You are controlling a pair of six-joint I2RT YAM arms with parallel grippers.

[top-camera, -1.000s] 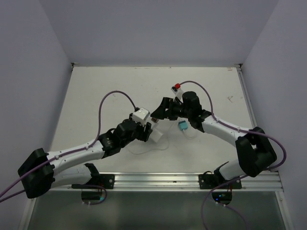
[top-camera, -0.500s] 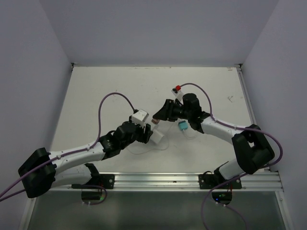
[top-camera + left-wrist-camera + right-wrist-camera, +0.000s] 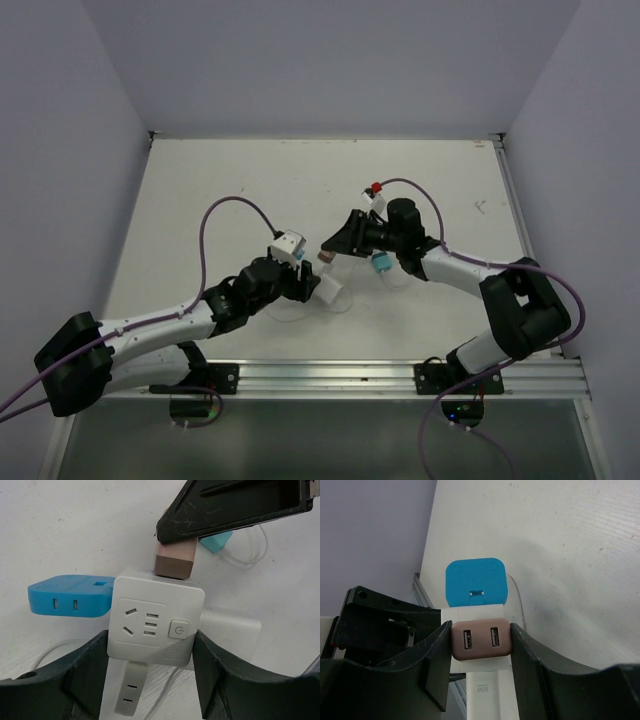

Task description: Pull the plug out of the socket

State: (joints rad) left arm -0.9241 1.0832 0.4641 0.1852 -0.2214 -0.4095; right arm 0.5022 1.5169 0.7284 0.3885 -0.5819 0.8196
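My right gripper needs to pull outward away from the socket next, then move down to the bare table beyond the teal adapter, because the brown plug [image 3: 481, 639] is still in the socket.
A white cube socket [image 3: 155, 615] sits between the fingers of my left gripper [image 3: 152, 647], which is shut on its two sides. A brown two-port USB plug [image 3: 481, 639] is plugged into the socket's far face [image 3: 470, 614]. My right gripper [image 3: 481, 636] is shut on this plug, one finger pressing each side. In the left wrist view the plug [image 3: 173, 562] sticks out of the socket's top under a right finger [image 3: 235, 507]. From above, the two grippers [image 3: 308, 272] [image 3: 332, 248] meet mid-table.
A blue plug [image 3: 70, 597] and a white charger [image 3: 230, 630] also sit in the socket, with a pale grey plug [image 3: 129, 687] below it. A teal adapter [image 3: 380, 262] with a thin white cable lies on the table beside the right gripper.
My right gripper has gone from open to shut on the brown plug. Both grippers and the socket have drifted slightly toward the near edge.
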